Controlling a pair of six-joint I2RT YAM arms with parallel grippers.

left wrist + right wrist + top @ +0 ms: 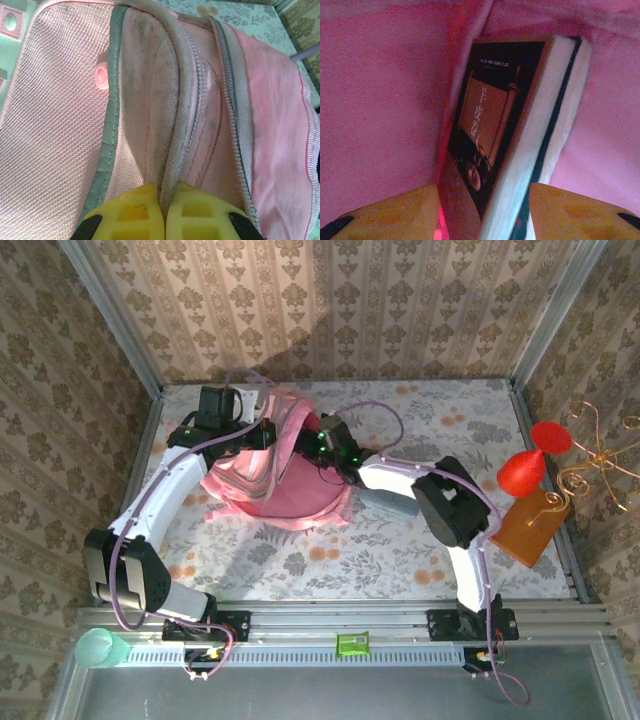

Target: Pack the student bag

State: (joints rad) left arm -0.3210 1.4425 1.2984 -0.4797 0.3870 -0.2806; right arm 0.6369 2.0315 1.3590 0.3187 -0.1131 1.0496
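Note:
The books already lean inside against the pink lining, so next my left gripper should carry the pinched zipper edge over toward the bag's opening (303,486) and release it.
The pink student bag (270,490) lies at the back left of the table with its mouth toward the right. My left gripper (268,430) is shut on the bag's grey zipper edge (172,150), which is pinched between the yellow fingers (135,215); the gripper's tips (165,210) meet on that seam. My right gripper (325,435) reaches into the bag's opening. Inside, a dark-covered book (490,115) leans tilted against the pink lining, with a second white-edged book (572,100) behind it. The right gripper (485,215) stands open, its fingers on either side of the books' near end.
A grey flat object (385,502) lies under the right arm. At the right edge are an orange board (530,525), a red hourglass-shaped piece (522,472) and a gold wire stand (600,455). A green cup (100,647) sits on the front rail at the left.

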